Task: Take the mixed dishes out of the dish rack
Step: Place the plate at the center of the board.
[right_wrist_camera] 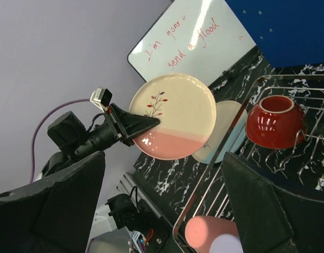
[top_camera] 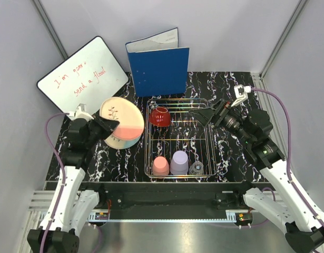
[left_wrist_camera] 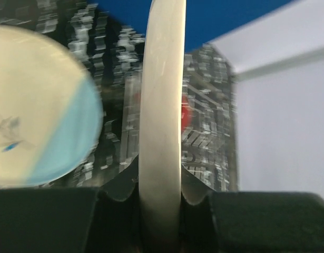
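My left gripper lowers the salmon-pink plate onto the cream and pale-blue plate (top_camera: 125,141) (left_wrist_camera: 38,108) next and releases the salmon-pink plate's rim there, as the pale-blue plate lies below the gripper.
My left gripper (top_camera: 112,124) is shut on the rim of a cream and salmon-pink plate (top_camera: 121,117), held tilted above the table left of the dish rack (top_camera: 209,138). In the left wrist view that plate (left_wrist_camera: 162,105) stands edge-on between the jaws. Beneath it lies the cream and pale-blue plate (top_camera: 125,141). In the rack sit a red bowl (top_camera: 159,116), a pink cup (top_camera: 160,165), a lavender cup (top_camera: 179,162) and a small clear glass (top_camera: 196,168). My right gripper (top_camera: 205,114) hangs open over the rack's back right, holding nothing.
A blue binder (top_camera: 157,66) stands upright behind the rack. A whiteboard (top_camera: 82,74) with red writing leans at the back left. Grey walls close in on both sides. The black marbled table (top_camera: 233,153) shows right of the rack.
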